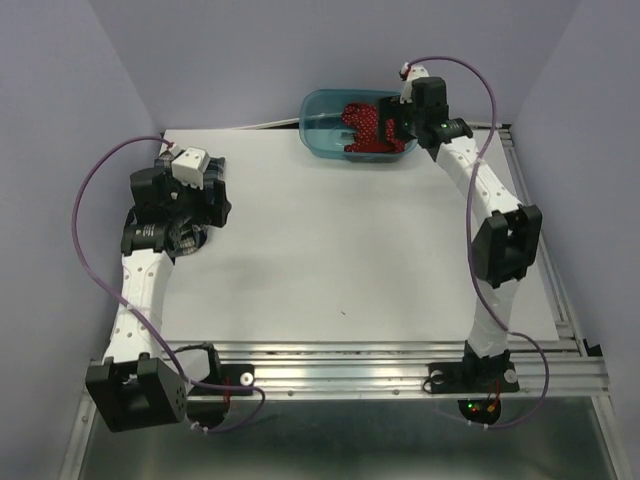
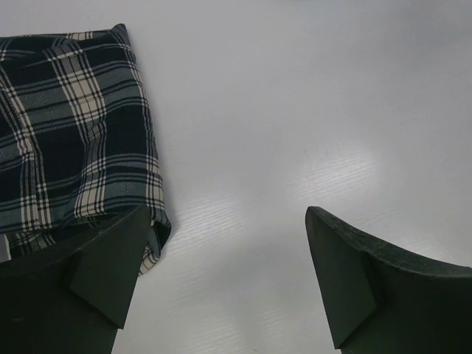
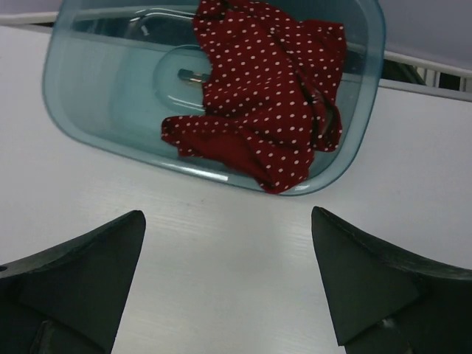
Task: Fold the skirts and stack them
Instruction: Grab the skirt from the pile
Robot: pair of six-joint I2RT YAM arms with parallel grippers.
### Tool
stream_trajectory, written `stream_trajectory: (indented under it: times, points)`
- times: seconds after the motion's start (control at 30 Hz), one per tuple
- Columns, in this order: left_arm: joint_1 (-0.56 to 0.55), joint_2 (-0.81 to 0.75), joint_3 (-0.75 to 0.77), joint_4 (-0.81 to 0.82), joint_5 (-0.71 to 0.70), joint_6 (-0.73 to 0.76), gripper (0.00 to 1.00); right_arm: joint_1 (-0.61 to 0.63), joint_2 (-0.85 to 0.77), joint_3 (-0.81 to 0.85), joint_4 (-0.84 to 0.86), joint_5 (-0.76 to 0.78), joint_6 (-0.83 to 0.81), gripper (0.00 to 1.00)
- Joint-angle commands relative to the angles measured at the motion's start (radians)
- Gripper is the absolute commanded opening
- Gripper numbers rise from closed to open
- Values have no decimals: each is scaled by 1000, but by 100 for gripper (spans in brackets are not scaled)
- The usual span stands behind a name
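Note:
The robot's open right gripper will next go down onto the red skirt's fold [image 1: 383,147] [image 3: 282,174] at the tub's near rim, since that fold is below the gripper and beyond the ends of its fingers.
The red skirt with white dots [image 3: 265,96] lies crumpled in the teal tub [image 3: 96,88] at the table's back edge. My right gripper [image 3: 228,280] hovers open just in front of the tub, with only bare table between its fingers; the top view shows this gripper [image 1: 400,125] covering part of the red skirt [image 1: 365,128]. The plaid skirt [image 2: 74,125] lies flat on the table's left side. My left gripper [image 2: 228,280] is open beside it, its left finger [image 2: 96,273] over the skirt's near corner, holding nothing.
The white table [image 1: 340,260] ends in an aluminium rail [image 1: 400,365] at the near edge, where both arm bases are bolted. Purple walls close in the back and sides. A purple cable [image 1: 85,200] loops off the left arm past the table's left edge.

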Motion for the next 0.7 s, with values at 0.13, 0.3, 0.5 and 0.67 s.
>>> stream_trajectory:
  times: [0.13, 0.3, 0.5, 0.67]
  points:
    - [-4, -7, -6, 38, 11, -16, 99, -125, 265, 285, 17, -101, 67, 95]
    - [-4, 11, -13, 49, 5, -27, 99, -137, 391, 299, 43, -247, 86, 91]
    - [-2, 11, -27, 51, -4, -25, 99, -147, 408, 233, 161, -310, 114, 88]
    - [-2, 8, -35, 57, -17, -19, 99, -147, 426, 245, 178, -313, 129, 81]
